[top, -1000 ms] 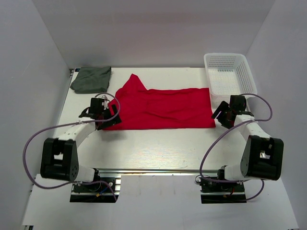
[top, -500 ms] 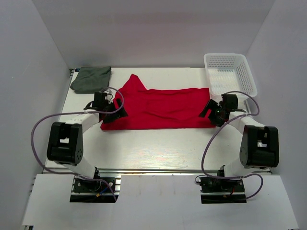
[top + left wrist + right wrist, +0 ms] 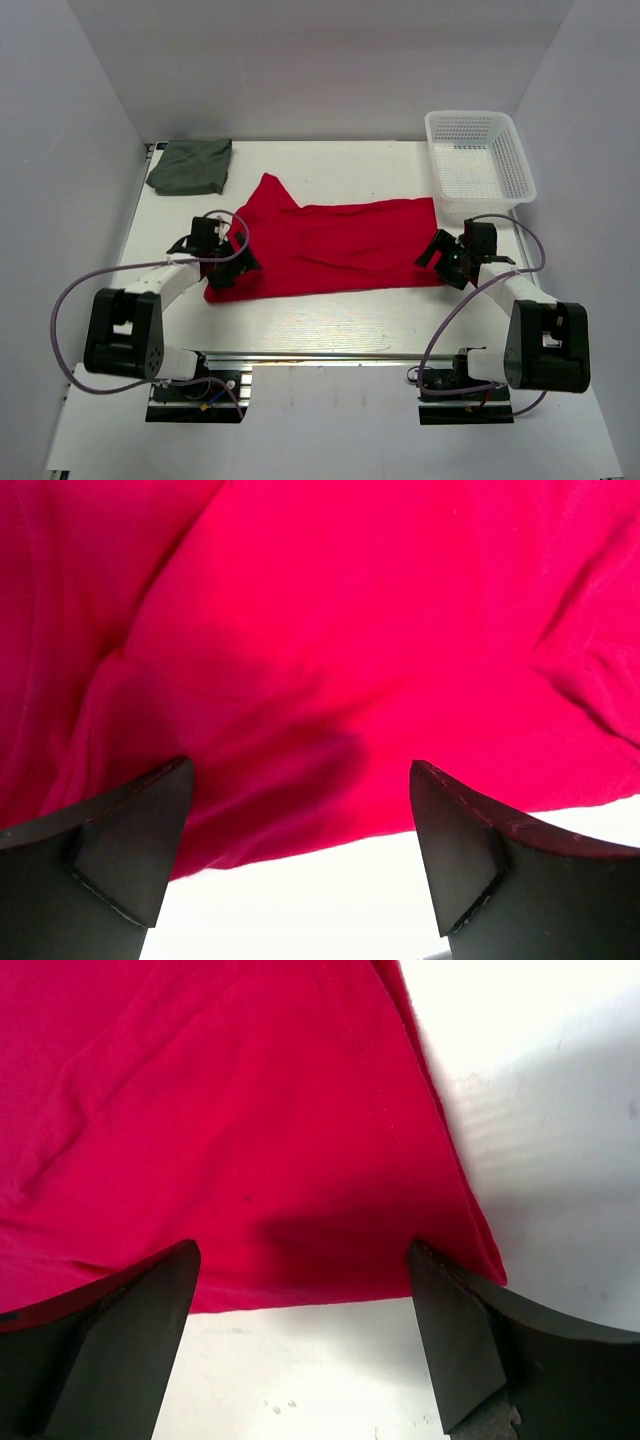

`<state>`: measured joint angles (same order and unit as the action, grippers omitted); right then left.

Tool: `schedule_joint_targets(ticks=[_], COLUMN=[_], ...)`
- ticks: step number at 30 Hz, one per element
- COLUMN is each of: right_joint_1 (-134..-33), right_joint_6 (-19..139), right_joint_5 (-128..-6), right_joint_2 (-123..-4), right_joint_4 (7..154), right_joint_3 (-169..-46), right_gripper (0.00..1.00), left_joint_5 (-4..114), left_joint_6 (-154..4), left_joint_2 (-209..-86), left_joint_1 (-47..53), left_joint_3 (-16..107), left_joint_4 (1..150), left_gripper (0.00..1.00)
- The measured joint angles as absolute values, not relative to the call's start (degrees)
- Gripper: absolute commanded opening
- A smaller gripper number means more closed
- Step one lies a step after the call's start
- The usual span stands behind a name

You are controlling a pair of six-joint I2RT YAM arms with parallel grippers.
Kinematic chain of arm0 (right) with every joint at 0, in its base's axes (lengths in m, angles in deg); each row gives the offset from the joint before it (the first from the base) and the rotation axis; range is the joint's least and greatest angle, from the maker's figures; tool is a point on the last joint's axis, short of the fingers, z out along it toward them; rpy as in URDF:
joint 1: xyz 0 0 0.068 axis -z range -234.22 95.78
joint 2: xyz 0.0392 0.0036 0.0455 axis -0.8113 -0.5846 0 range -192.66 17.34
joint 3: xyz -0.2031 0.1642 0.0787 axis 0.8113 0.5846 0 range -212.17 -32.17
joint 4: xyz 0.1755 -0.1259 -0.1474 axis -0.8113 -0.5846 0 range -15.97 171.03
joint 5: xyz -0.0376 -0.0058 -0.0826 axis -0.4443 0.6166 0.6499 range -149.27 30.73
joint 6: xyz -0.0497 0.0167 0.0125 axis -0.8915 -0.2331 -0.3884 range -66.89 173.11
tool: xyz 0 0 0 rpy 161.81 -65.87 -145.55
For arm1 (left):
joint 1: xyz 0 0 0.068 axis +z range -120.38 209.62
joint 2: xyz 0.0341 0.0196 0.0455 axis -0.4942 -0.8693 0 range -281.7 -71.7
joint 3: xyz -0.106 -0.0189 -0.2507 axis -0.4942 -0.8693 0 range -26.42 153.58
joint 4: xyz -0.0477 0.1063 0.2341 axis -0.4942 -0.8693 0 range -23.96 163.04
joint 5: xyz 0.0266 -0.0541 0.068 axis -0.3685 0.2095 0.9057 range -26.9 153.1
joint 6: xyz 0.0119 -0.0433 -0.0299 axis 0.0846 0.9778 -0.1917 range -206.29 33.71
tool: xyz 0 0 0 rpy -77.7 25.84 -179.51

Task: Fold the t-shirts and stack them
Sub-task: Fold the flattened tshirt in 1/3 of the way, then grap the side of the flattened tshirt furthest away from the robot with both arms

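My left gripper lifts outward next, then lowers onto the tip of the red t-shirt's far corner and closes, since that corner juts out past the t-shirt's straight far edge.
A bright red t-shirt [image 3: 330, 247] lies spread across the middle of the white table. Its near hem also fills the left wrist view [image 3: 330, 680] and the right wrist view [image 3: 230, 1130]. My left gripper [image 3: 232, 265] sits at the shirt's near left corner, jaws open, nothing between the fingers [image 3: 130, 840]. Open as well, my right gripper [image 3: 443, 258] stands at the near right corner, straddling the hem without gripping it. A dark grey-green t-shirt [image 3: 190, 165] lies folded at the far left corner.
A white plastic mesh basket [image 3: 478, 160] stands at the far right corner. White walls close in the table on three sides. The arm bases and their cables sit along the near edge.
The red shirt has shifted toward the near edge and lies slightly skewed. Both grippers have come nearer with it, and the right one has stayed about as open as before.
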<state>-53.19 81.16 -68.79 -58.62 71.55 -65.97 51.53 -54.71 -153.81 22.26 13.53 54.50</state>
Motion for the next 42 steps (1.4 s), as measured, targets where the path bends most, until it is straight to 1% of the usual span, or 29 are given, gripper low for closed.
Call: schedule_joint_targets(ticks=[6, 10, 13, 16, 20, 23, 27, 28, 31, 34, 35, 36, 37, 39, 42], right_joint_1=[-55.09, -57.29, -58.54, -59.00, -59.17, -59.22, -59.22, -59.22, -59.24, -59.31, -59.44, -59.55, -59.63, -59.85, -60.44], right_joint_6=[79.41, 76.35, 74.01, 72.90, 72.16, 72.18, 72.26, 72.31, 72.29, 72.07, 72.07, 72.05, 72.02, 71.98, 71.54], right_joint_5=[-69.46, -69.95, -69.64, -68.61, -66.80, -64.87, -63.02, -62.67, -61.66, -60.15, -59.59, -58.86, -58.27, -56.98, -55.10], right_joint_2=[-55.12, -54.05, -54.05, -53.99, -54.84, -58.97, -67.49, -69.74, -75.93, -80.63, -81.85, -83.01, -84.08, -86.33, -89.35], right_joint_4=[69.98, 66.57, 62.15, 62.11, 64.75, 65.26, 65.52, 65.39, 64.99, 64.14, 64.10, 63.99, 63.77, 62.94, 62.18], right_joint_3=[-63.87, -64.35, -68.83, -74.95, -81.42, -86.36, -93.40, -95.41, -101.11, -106.23, -107.60, -108.85, -109.97, -112.35, -115.10], right_gripper=[0.90, 0.90, 0.90, 0.90, 0.90, 0.90, 0.90, 0.90, 0.90, 0.90, 0.90, 0.90, 0.90, 0.90, 0.90], left_joint_5=[55.22, 58.04, 57.96, 58.13, 59.57, 60.69, 61.56, 61.76, 61.85, 62.00, 61.98, 61.96, 61.87, 61.83, 61.43], left_joint_6=[-51.48, -50.67, -50.91, -52.03, -54.60, -56.59, -58.60, -59.06, -60.66, -62.28, -62.76, -63.28, -63.72, -64.81, -65.95], left_joint_2=[-141.55, -135.95, -136.83, -141.81, -154.12, -164.56, -179.06, -182.68, -192.10, -198.99, -200.65, -202.03, -203.23, -204.69, -206.46], left_joint_1=[22.26, 22.26, 22.26, 22.26, 22.26, 22.39, 22.81, 22.87, 23.05, 23.09, 23.12, 23.14, 23.14, 23.05, 22.77], left_joint_3=[7.78, 9.20, 13.09, 19.93, 33.61, 44.02, 56.85, 60.10, 69.53, 77.13, 79.08, 80.63, 81.72, 82.46, 82.81], left_joint_4=[41.71, 37.32, 38.48, 40.71, 43.02, 45.32, 47.44, 47.92, 47.57, 47.35, 47.31, 47.39, 47.57, 47.87, 47.90], left_gripper=[1.00, 1.00, 1.00, 1.00, 1.00, 1.00, 1.00, 0.98, 0.90, 0.81, 0.79, 0.73, 0.69, 0.68, 0.61])
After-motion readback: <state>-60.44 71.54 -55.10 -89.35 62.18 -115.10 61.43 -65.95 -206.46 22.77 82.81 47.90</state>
